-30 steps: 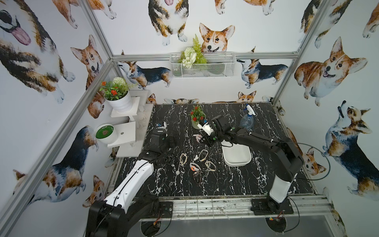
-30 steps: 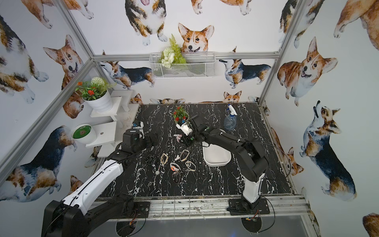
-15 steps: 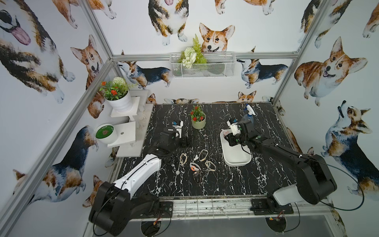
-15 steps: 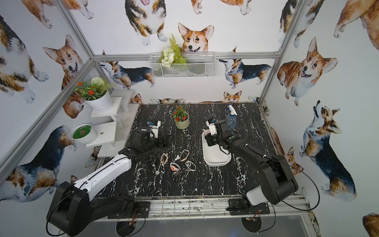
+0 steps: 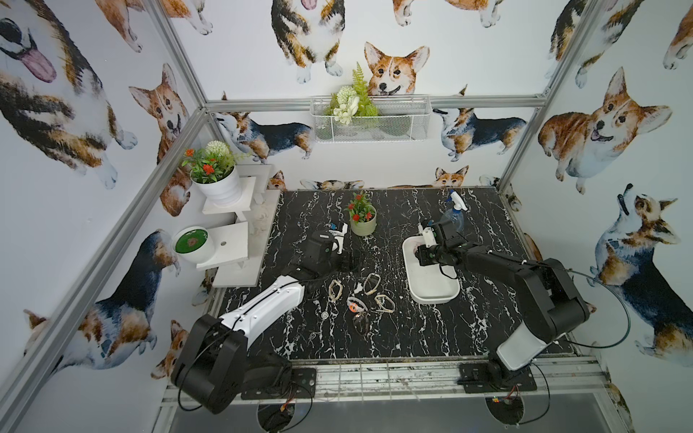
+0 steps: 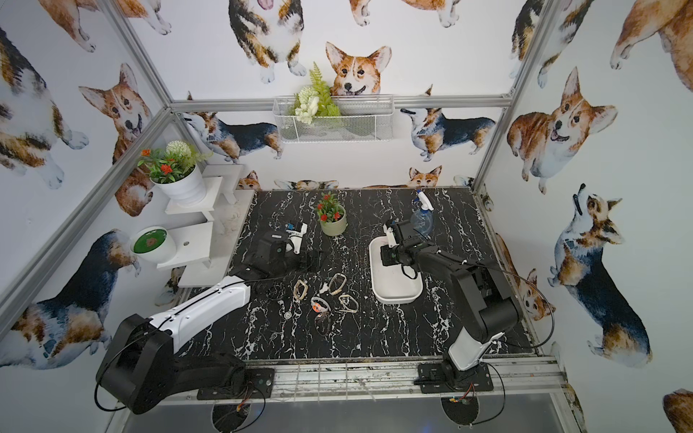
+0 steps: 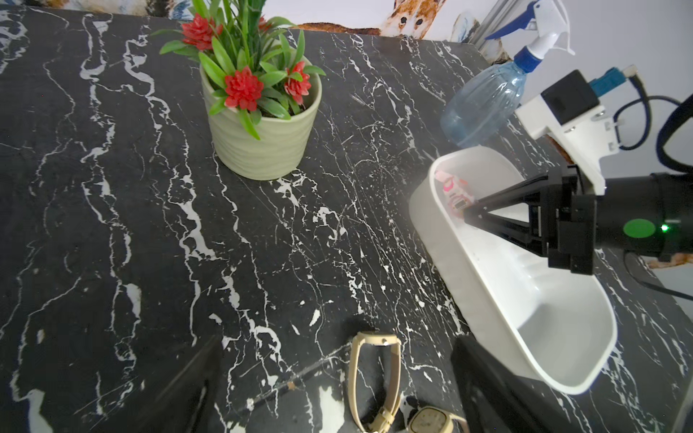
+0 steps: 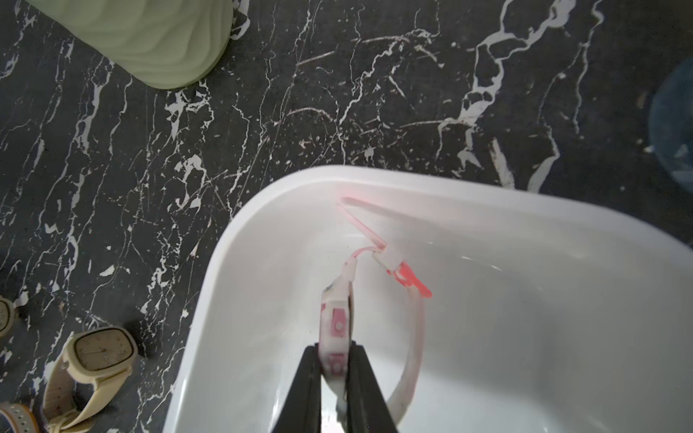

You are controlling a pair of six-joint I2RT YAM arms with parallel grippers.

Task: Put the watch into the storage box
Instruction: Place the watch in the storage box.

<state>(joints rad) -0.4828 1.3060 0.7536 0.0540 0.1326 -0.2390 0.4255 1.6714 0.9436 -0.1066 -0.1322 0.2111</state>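
The pink-and-white watch already hangs inside the box's rim. My right gripper will lower into the box's far corner (image 5: 412,247) by the green pot and release it.
The storage box (image 5: 435,299) is a shallow white tub on the right of the black marble table, in both top views (image 6: 398,298). My right gripper (image 8: 335,352) is shut on a pink-and-white watch (image 8: 335,322) low inside the box's far end (image 8: 262,210). The left wrist view shows that watch (image 7: 453,191) just inside the box rim (image 7: 423,225). My left gripper (image 7: 337,356) stands open above the table, left of the box. A beige watch (image 7: 375,375) lies on the table between its fingers. Several more watches (image 5: 355,304) lie mid-table.
A green pot with red flowers (image 5: 362,221) stands behind the left gripper. A blue spray bottle (image 5: 452,213) stands just behind the box. White shelves with plant pots (image 5: 232,240) fill the left edge. A wire-mesh basket (image 5: 369,120) hangs on the back wall.
My right gripper carried the pink watch from beside the green pot rightward and down into the box's far end. The left arm shifted right toward the loose watches, still open.
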